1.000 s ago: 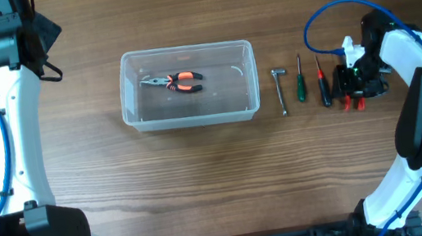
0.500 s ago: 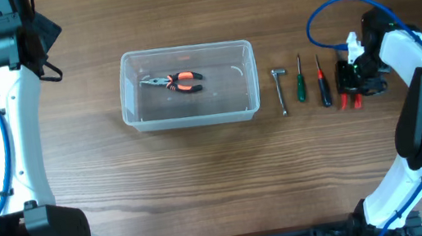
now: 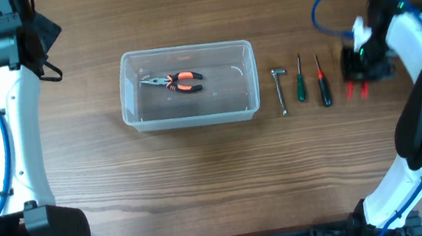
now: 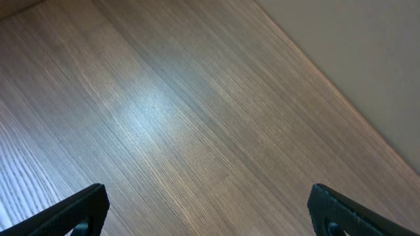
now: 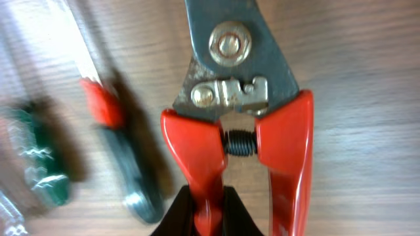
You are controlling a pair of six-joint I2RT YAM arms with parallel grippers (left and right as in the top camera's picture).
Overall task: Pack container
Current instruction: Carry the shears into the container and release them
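Note:
The container's bare bottom shows beside the pliers, at the wrench end. My right gripper will next lift the red-handled cutters past the screwdrivers, turn, and lower them there.
The clear plastic container (image 3: 189, 85) stands left of the table's middle with orange-handled pliers (image 3: 175, 81) inside. My right gripper (image 3: 361, 70) is at the far right, shut on one red handle of the red-handled cutters (image 5: 239, 118), whose red handle ends show below the gripper in the overhead view (image 3: 356, 90). In the right wrist view my fingers (image 5: 209, 213) pinch the left handle. My left gripper (image 4: 207, 213) is open and empty over bare wood at the far left corner.
Between the container and the cutters lie a small metal wrench (image 3: 280, 88), a green-handled screwdriver (image 3: 300, 82) and a red-and-black screwdriver (image 3: 322, 84) in a row. A blue cable (image 3: 331, 2) loops above the right arm.
My right gripper has moved away from the screwdrivers, right and towards the back, carrying the red-handled cutters with it. The left arm has not moved.

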